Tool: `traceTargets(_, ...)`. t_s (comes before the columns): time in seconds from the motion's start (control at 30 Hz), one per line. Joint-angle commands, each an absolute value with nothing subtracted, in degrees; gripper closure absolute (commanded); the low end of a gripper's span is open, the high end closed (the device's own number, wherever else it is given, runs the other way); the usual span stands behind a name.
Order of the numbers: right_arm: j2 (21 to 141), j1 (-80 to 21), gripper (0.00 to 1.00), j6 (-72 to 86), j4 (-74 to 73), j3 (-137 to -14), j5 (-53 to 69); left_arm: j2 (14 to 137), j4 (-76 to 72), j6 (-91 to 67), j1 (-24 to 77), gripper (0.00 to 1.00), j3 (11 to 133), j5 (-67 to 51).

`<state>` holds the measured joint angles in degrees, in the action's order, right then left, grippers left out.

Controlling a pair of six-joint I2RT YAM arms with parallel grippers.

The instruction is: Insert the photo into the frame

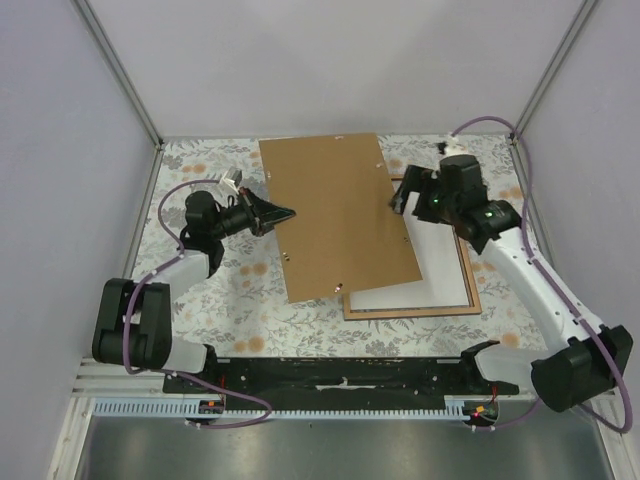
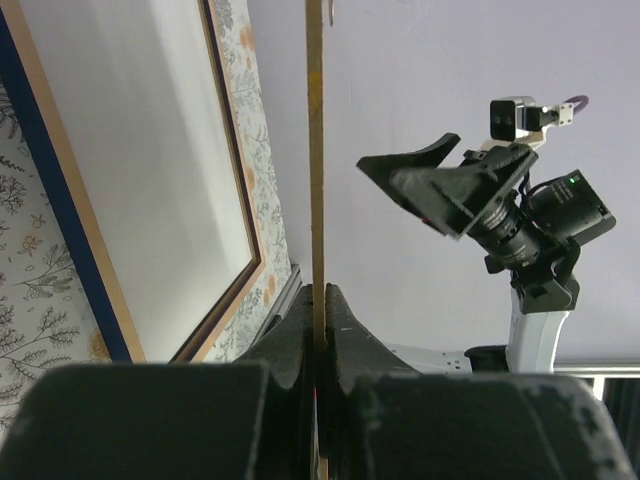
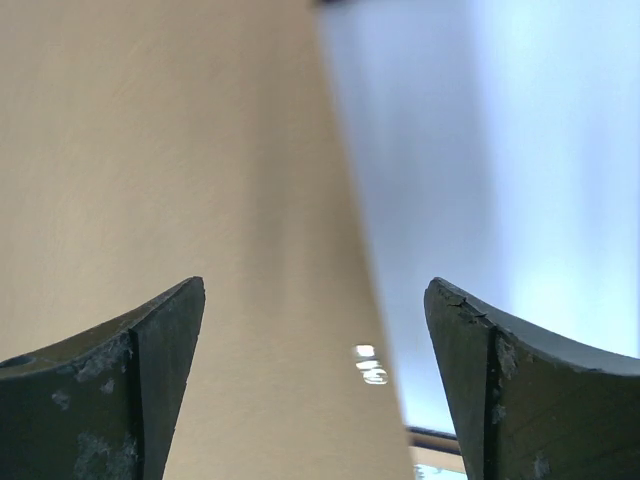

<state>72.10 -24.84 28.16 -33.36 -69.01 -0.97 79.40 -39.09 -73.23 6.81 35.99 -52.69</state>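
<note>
My left gripper moves toward the right in the top view next, down over the frame, and releases the panel, since the white sheet (image 1: 420, 290) lies partly uncovered.
My left gripper (image 1: 290, 212) is shut on the left edge of the brown fibreboard backing panel (image 1: 340, 215) and holds it tilted above the table. In the left wrist view the panel (image 2: 316, 150) stands edge-on between my closed fingers (image 2: 318, 290). The frame (image 1: 412, 313) lies flat at the right, partly under the panel, its blue and wood edge (image 2: 70, 200) showing. A white sheet (image 1: 420, 290) fills it, apparently the photo's plain reverse (image 2: 150, 170). My right gripper (image 1: 397, 200) is open at the panel's right edge, with the panel's face (image 3: 180, 150) in front of its gripper (image 3: 315, 290).
The table has a floral cloth (image 1: 200, 290). Grey enclosure walls and metal posts (image 1: 120, 70) stand at the back and sides. The right arm's gripper (image 2: 440, 185) shows beyond the panel in the left wrist view.
</note>
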Motion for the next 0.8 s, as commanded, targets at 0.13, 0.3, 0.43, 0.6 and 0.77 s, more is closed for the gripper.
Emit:
traceTargets(0.13,72.7,-0.4,0.04,28.9,-37.1,-65.2,-3.4,88.2,-42.6,-70.4,14.6,0.98,43.7,-47.9)
traceTargets(0.3,80.1,8.5,0.28,28.6,-36.8,-65.7,-4.6,94.3,-46.7,-72.1,18.1,0.98,46.7,-45.3)
traceTargets(0.43,83.0,11.9,0.53,29.3,-36.7,-63.4,-6.1,97.9,-46.9,-72.0,20.5,0.98,49.2,-44.6)
traceTargets(0.6,86.7,15.6,0.81,30.8,-35.5,-60.9,-7.2,99.9,-46.8,-71.3,22.1,0.98,50.4,-44.2)
traceTargets(0.77,94.4,16.1,0.95,31.7,-36.1,-62.5,-7.0,100.9,-46.8,-70.8,22.9,0.98,50.9,-44.6)
